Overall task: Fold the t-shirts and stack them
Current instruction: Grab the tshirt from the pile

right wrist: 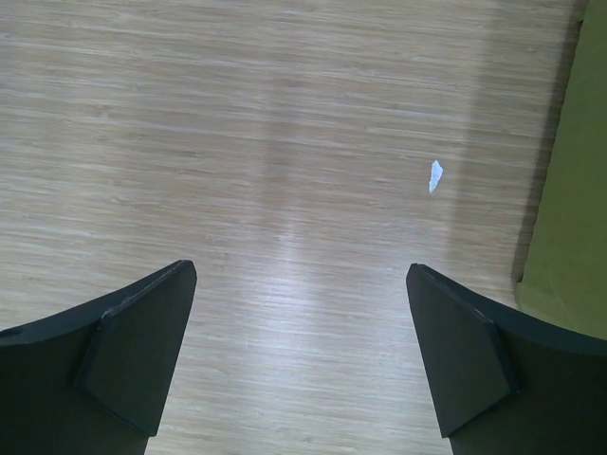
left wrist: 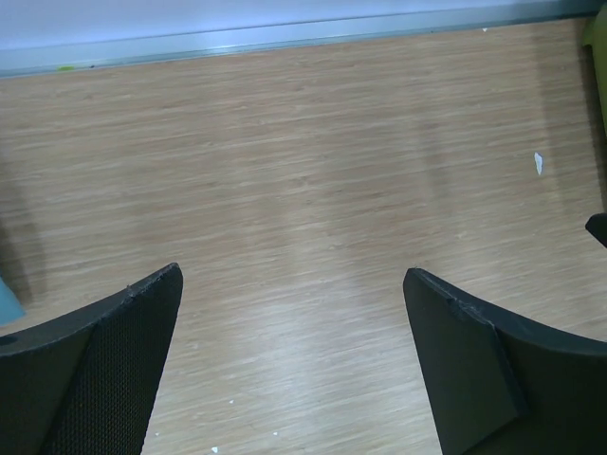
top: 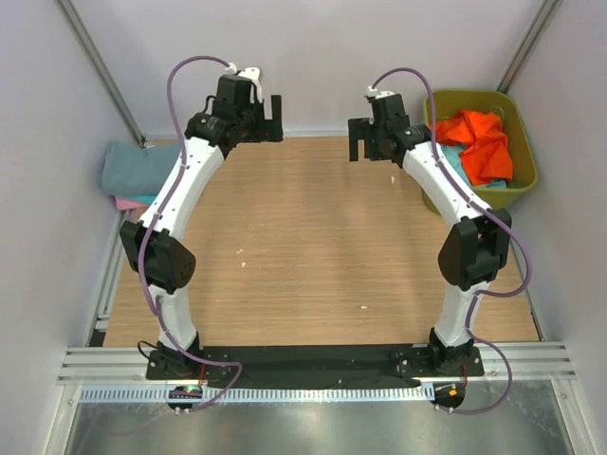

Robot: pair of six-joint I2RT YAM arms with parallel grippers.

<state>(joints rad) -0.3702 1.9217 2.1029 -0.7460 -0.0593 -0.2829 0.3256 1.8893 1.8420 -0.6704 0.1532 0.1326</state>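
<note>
The orange t-shirt's middle folds lie to my right gripper's right in the top view, so it will swing over the tub's side and lower onto them next.
A crumpled bright orange t-shirt (top: 481, 142) lies in the olive-green tub (top: 524, 152) at the back right, with teal cloth (top: 453, 163) under it. A folded grey-blue t-shirt (top: 137, 168) lies on a pink one (top: 128, 202) at the far left edge of the table. My left gripper (top: 274, 118) is open and empty, held above the back left of the table. My right gripper (top: 357, 140) is open and empty, above the back right, just left of the tub. Both wrist views show only bare wood between the fingers (left wrist: 104, 360) (right wrist: 123, 360).
The wooden table (top: 313, 246) carries a few small white specks (right wrist: 434, 175). The tub's wall shows at the right edge of the right wrist view (right wrist: 579, 190). White walls and metal posts close in the back and sides.
</note>
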